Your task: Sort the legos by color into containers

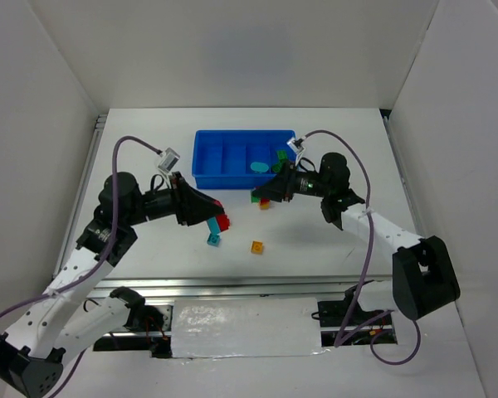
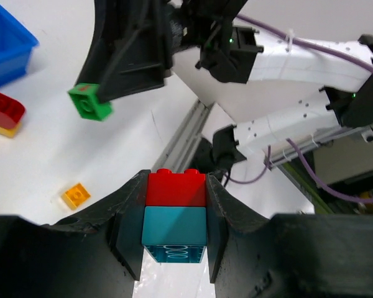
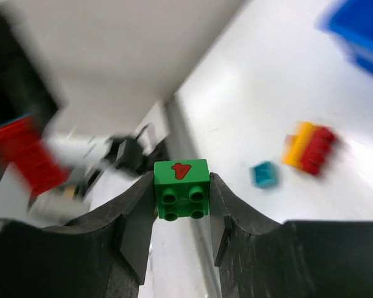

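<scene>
Next, my right gripper swings outward over the tray's green bricks and releases there, since they lie outward and to its right in the top view.
My left gripper [image 1: 218, 220] is shut on a red brick stacked on a teal brick [image 2: 174, 214] and holds them above the table. My right gripper [image 1: 257, 197] is shut on a green brick [image 3: 181, 189] with a red mark, held in the air just in front of the blue tray [image 1: 203, 157]; the same brick shows in the left wrist view [image 2: 90, 102]. The tray holds a round teal piece [image 1: 258, 167] and green bricks [image 1: 280, 155]. On the table lie a yellow brick [image 1: 256, 246], a teal brick [image 1: 212, 240] and a red-on-yellow stack [image 3: 308, 149].
The two grippers face each other closely near the middle of the table. White walls stand on three sides. A metal rail [image 2: 183, 133] runs along the table's near edge, by the arm bases.
</scene>
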Robot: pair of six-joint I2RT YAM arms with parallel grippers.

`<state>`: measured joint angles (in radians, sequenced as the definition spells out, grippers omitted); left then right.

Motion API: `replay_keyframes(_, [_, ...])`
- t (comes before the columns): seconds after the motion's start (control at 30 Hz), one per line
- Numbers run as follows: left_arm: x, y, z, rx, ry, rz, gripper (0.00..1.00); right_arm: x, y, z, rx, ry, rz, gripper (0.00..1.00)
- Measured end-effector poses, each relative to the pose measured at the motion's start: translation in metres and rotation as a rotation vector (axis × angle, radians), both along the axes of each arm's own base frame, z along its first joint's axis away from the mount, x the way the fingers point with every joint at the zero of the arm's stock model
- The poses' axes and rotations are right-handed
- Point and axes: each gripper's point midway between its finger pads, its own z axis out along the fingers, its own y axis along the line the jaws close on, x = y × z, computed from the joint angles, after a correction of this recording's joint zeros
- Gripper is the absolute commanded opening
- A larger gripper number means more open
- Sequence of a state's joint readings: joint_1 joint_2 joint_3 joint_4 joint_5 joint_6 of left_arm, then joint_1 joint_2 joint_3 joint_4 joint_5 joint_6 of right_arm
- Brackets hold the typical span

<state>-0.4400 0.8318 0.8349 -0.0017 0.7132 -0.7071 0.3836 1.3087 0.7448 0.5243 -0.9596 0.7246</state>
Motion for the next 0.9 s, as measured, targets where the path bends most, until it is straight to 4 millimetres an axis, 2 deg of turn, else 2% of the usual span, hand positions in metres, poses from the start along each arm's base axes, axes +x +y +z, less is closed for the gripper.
replay_keyframes(0.1, [0.007,0.009,0.017,0.015,-0.029,0.077,0.0,0.043,-0.016,-0.028,-0.096,0.121,-0.208,0.0])
replay_keyframes(0.17, [0.018,0.018,0.022,0.047,-0.031,0.169,0.0,0.077,-0.029,-0.042,-0.194,0.195,-0.375,0.0])
replay_keyframes(0.3, [0.037,0.04,0.015,0.141,0.002,0.338,0.0,0.157,-0.063,-0.044,-0.397,0.209,-0.719,0.0])
replay_keyframes(0.4, [0.041,0.05,-0.002,0.205,0.045,0.396,0.0,0.2,-0.087,-0.045,-0.529,0.2,-0.896,0.0])
replay_keyframes(0.5, [0.039,0.056,-0.014,0.245,0.076,0.417,0.0,0.224,-0.107,-0.064,-0.652,0.212,-0.99,0.0])
replay_keyframes(0.6, [0.036,0.059,-0.02,0.264,0.093,0.421,0.0,0.233,-0.119,-0.096,-0.779,0.252,-1.017,0.0])
replay_keyframes(0.7, [0.032,0.062,-0.021,0.273,0.094,0.424,0.0,0.239,-0.127,-0.124,-0.881,0.284,-1.025,0.08])
replay_keyframes(0.77, [0.03,0.065,-0.021,0.28,0.088,0.433,0.0,0.241,-0.13,-0.136,-0.923,0.296,-1.021,0.33])
replay_keyframes(0.8, [0.029,0.067,-0.019,0.279,0.078,0.441,0.0,0.241,-0.13,-0.14,-0.939,0.301,-1.016,0.51])
replay_keyframes(0.83, [0.03,0.069,-0.017,0.277,0.071,0.452,0.0,0.241,-0.13,-0.138,-0.939,0.296,-1.013,0.8])
replay_keyframes(0.9, [0.031,0.071,-0.014,0.27,0.068,0.474,0.0,0.243,-0.129,-0.13,-0.937,0.29,-1.01,0.83])
